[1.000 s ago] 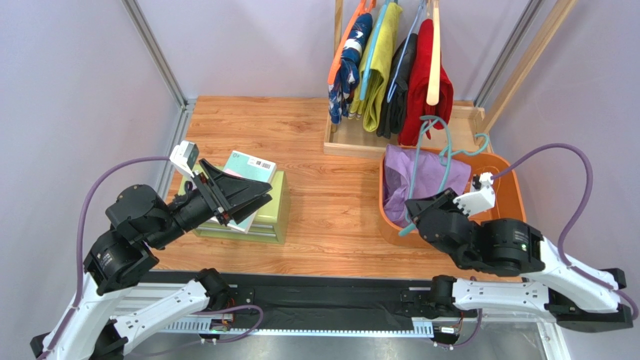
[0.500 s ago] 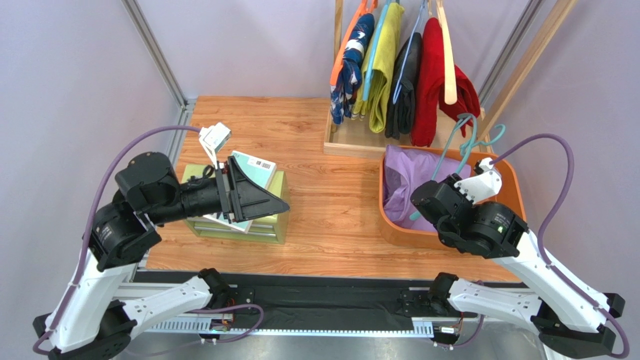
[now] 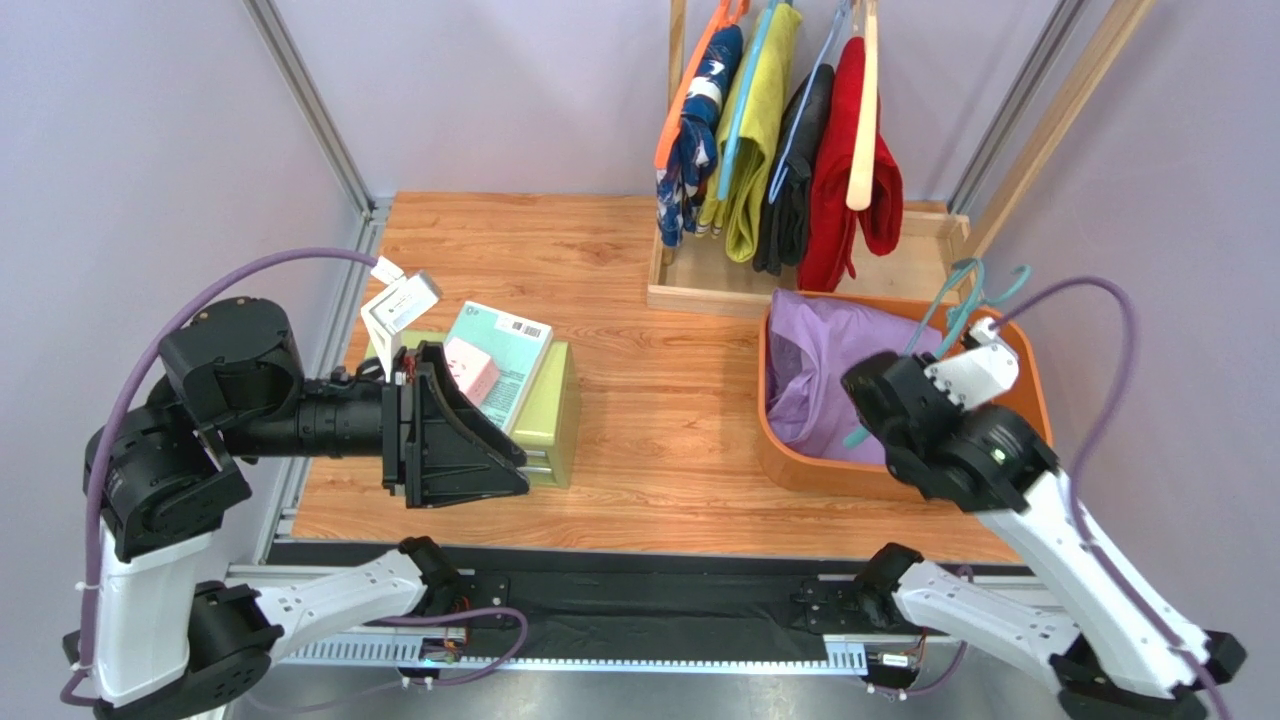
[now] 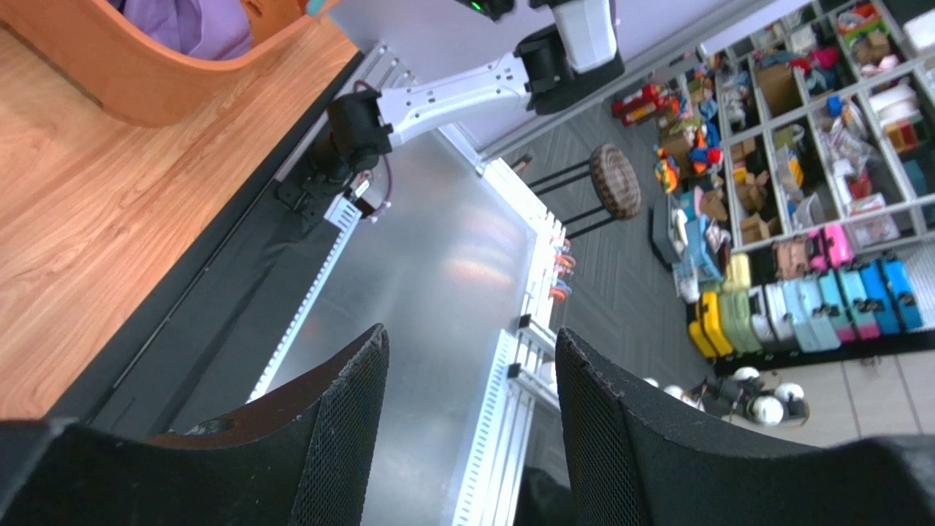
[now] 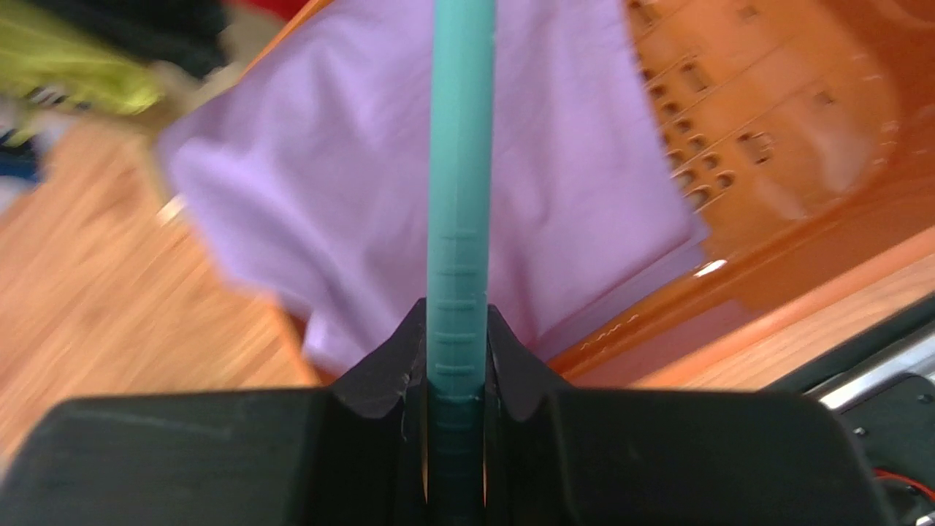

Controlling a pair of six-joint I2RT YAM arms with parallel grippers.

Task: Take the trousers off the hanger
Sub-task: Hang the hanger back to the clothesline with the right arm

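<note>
The teal hanger (image 3: 962, 293) is bare, so my right gripper will lift it up and outward to the rack's free space beside the red trousers and release it.
The lilac trousers (image 3: 819, 368) lie in the orange basket (image 3: 796, 468), off their hanger. My right gripper (image 3: 890, 402) is shut on the bare teal hanger (image 3: 962, 293) and holds it over the basket. In the right wrist view the hanger bar (image 5: 459, 164) runs up from between the jaws, with the lilac trousers (image 5: 329, 186) below. Red (image 3: 842, 165), black (image 3: 789, 180), yellow-green (image 3: 756, 135) and navy patterned (image 3: 694, 135) trousers hang on the rack. My left gripper (image 3: 496, 465) is open and empty near the table's front left; it also shows in the left wrist view (image 4: 472, 362).
A green box with books on top (image 3: 541, 405) stands under my left arm. The rack's wooden base tray (image 3: 706, 285) sits at the back. Metal frame posts stand at the back corners. The left wrist view shows the basket (image 4: 143, 88) and the table's front edge.
My right gripper has carried the teal hanger up and to the right, clear of the lilac trousers. My left arm has drawn back toward the front left. The red trousers have swung on the rack.
</note>
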